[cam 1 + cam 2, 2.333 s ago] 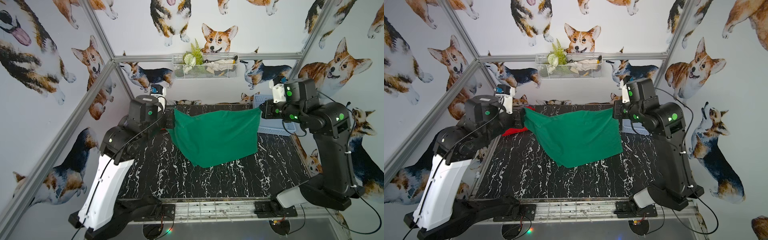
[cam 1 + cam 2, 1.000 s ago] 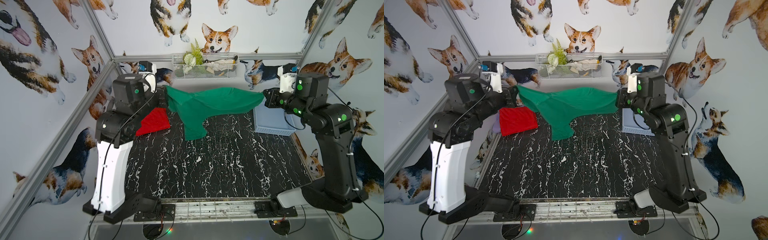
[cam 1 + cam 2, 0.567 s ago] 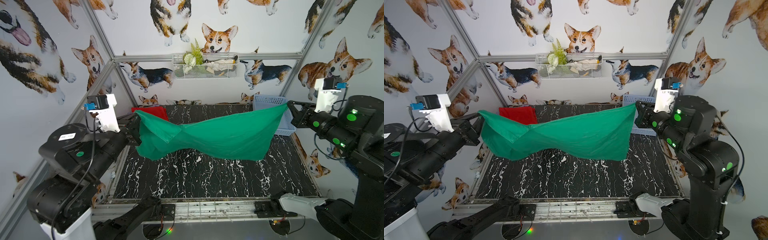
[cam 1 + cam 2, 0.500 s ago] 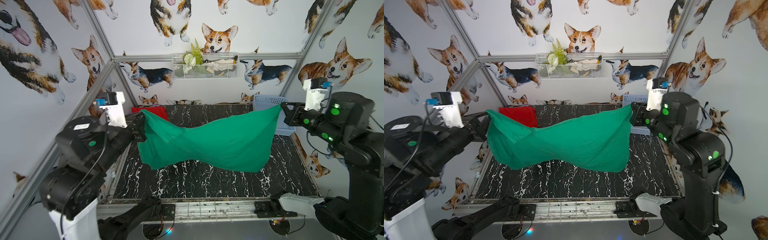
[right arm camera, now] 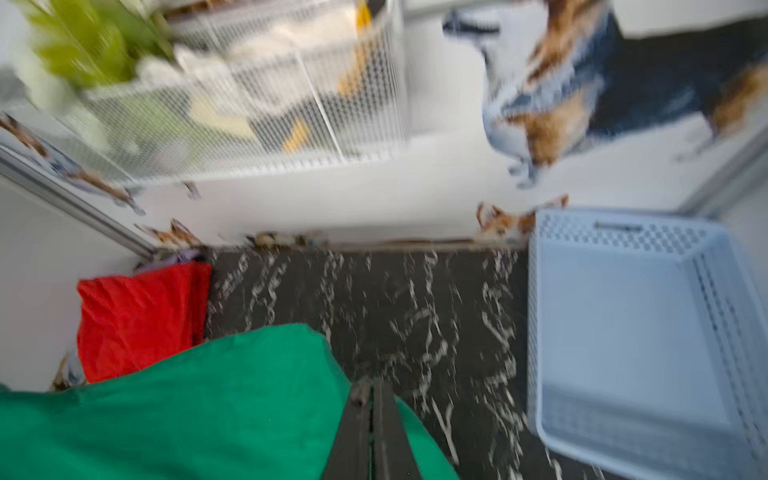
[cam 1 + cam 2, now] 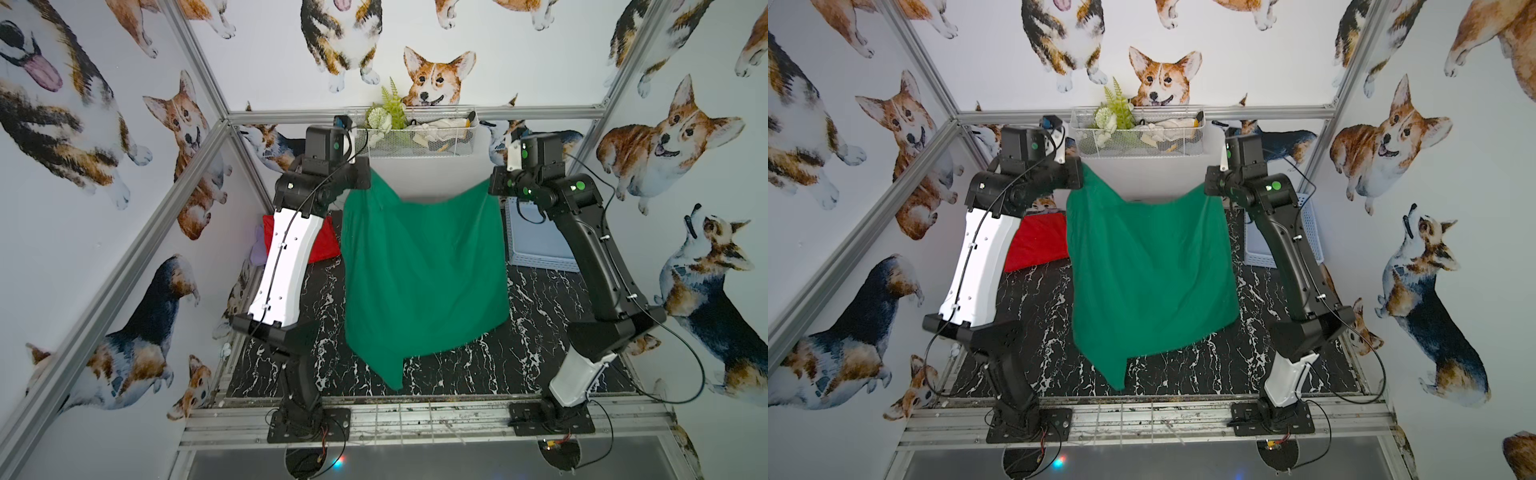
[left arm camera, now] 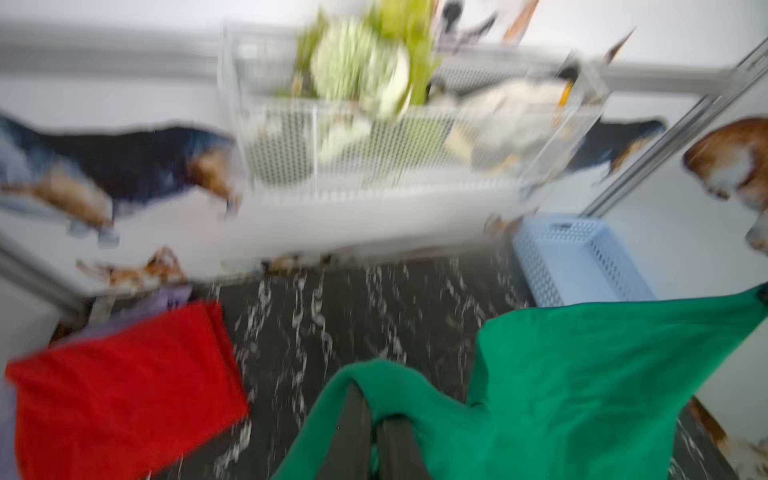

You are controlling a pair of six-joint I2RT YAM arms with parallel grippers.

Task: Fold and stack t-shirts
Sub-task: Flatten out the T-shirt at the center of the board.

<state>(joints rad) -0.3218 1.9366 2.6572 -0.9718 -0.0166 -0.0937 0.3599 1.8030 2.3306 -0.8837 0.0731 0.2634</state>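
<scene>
My left gripper holds the corner of the green t-shirt, still hanging spread, and should release it back and down on the bare marble in front of the red t-shirt (image 6: 1040, 241).
A dark green t-shirt (image 6: 419, 274) (image 6: 1146, 274) hangs spread between my two grippers above the black marble table (image 6: 540, 353) in both top views; its lower corner droops toward the front. My left gripper (image 6: 368, 183) (image 7: 372, 409) is shut on the shirt's left top corner, cloth draped over its fingers. The right gripper (image 6: 490, 187) (image 5: 372, 388) is shut on the right top corner. A bright red t-shirt (image 6: 1040, 241) (image 7: 124, 382) (image 5: 137, 316) lies folded at the table's back left, partly hidden behind my left arm.
A pale blue perforated basket (image 6: 536, 237) (image 5: 640, 332) stands at the back right. A white wire basket (image 6: 419, 139) with a plant hangs on the rear wall. Some lilac cloth (image 6: 259, 249) peeks out behind the red shirt. Both wrist views are motion-blurred.
Both arms moved inward toward each other with the green shirt, dipping slightly. It now hangs as a flatter sheet with the grippers closer together.
</scene>
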